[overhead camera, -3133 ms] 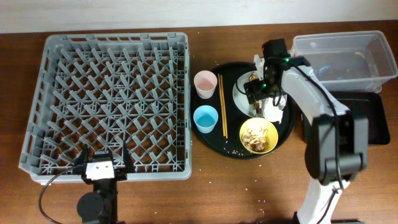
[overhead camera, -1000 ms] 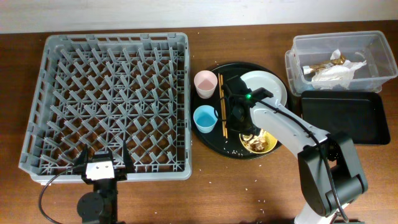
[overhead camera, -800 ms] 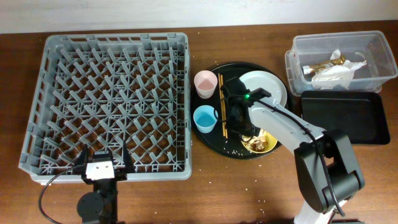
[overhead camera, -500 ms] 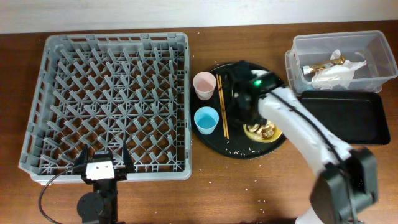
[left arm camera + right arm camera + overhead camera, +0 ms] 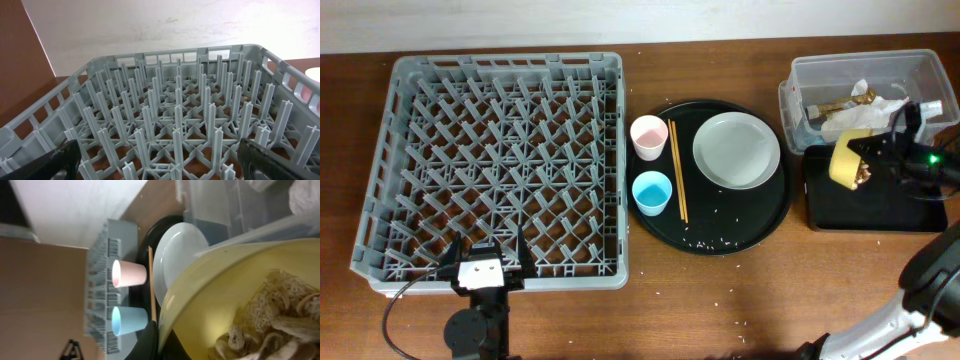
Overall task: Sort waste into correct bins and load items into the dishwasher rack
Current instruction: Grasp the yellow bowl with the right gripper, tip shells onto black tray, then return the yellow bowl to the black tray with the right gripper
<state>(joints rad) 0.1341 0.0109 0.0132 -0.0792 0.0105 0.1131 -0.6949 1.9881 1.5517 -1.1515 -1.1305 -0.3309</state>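
Scraps sit in the yellow bowl, so my right gripper will tip it further over the shallow tray next, then lower it onto the round tray's near part point(image 5: 726, 221).
My right gripper point(image 5: 868, 166) is shut on the rim of the yellow bowl point(image 5: 846, 160), which hangs tipped on its side over the left end of the shallow black tray point(image 5: 880, 208). In the right wrist view the bowl point(image 5: 220, 295) holds brownish food scraps point(image 5: 272, 317), and a finger point(image 5: 150, 342) pinches its rim. The clear tub point(image 5: 860, 62) holds the white napkin point(image 5: 868, 116) and the brown-gold wrapper point(image 5: 844, 103). Pink cup point(image 5: 648, 136), blue cup point(image 5: 651, 191), chopsticks point(image 5: 677, 172) and grey plate point(image 5: 736, 150) sit on the round black tray point(image 5: 765, 215). My left gripper point(image 5: 485, 262) stands open at the near edge of the dishwasher rack point(image 5: 490, 150).
Rice-like crumbs point(image 5: 712, 238) lie scattered on the round tray's near part and on the wooden table in front of it. The left wrist view shows only the rack's upright pegs point(image 5: 185, 115) between my wide-apart fingers point(image 5: 62, 159).
My right arm lifted the yellow bowl off the round tray and carried it right, over the shallow black tray, tipping it on its side. The left arm has not moved.
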